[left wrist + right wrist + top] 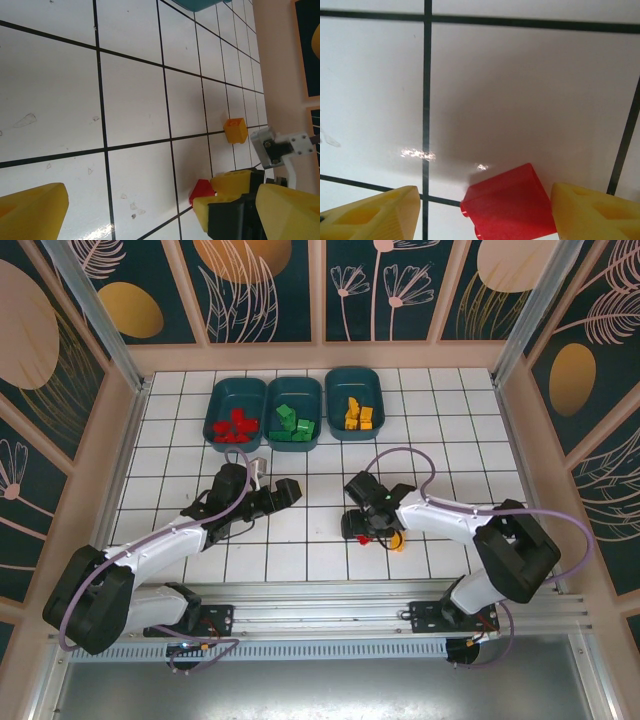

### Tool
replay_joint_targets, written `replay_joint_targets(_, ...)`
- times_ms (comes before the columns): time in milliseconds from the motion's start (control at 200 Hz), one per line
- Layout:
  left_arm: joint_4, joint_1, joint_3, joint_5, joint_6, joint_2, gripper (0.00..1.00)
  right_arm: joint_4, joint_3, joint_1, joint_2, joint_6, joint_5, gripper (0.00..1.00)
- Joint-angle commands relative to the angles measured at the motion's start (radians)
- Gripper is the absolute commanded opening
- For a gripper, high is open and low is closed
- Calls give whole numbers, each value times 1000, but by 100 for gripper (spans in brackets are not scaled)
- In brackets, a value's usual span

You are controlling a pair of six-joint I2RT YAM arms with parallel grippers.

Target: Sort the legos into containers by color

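Observation:
I should keep my right gripper low over the tiles and close its fingers on the opposite sides of the red lego before I sort it.
Three dark teal containers stand in a row at the back: the left one holds red legos, the middle one green ones, the right one yellow ones. A red lego lies on the white tiles between the yellow fingertips of my right gripper. That gripper is open, with a gap on the brick's left side. The left wrist view shows this red lego too. An orange lego lies just right of it. My left gripper hovers open over bare tiles, holding nothing.
In the left wrist view the orange lego sits on a tile line beyond the right arm's fingers. A teal bin corner shows at the top. Wooden walls and metal posts ring the tiled floor.

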Motion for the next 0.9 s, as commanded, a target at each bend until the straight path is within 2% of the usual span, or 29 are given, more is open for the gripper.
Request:
replay_joint_targets(0, 14, -3, 19, 6, 8, -3, 96, -53, 9, 18, 37, -29, 66, 70)
replay_joint_targets(185, 15, -2, 0, -4, 2, -22, 96, -62, 29, 37, 62, -25, 93, 64)
replay_joint_targets(370, -10, -3, 0, -22, 7, -45, 95, -30, 18, 39, 78, -27, 102, 42)
replay_joint_targets(485, -56, 0, 5, -90, 2, -86, 97, -15, 57, 45, 68, -32, 121, 32)
replay_joint_targets(606, -124, 10, 19, -180, -10, -124, 98, -14, 126, 49, 78, -49, 152, 30)
replay_joint_targets(736, -144, 84, -10, -180, -63, -163, 98, 9, 218, 52, 109, -80, 165, 29)
replay_joint_targets(896, -225, 254, -49, -209, -116, -229, 99, 80, 401, 57, 216, -133, 144, 30)
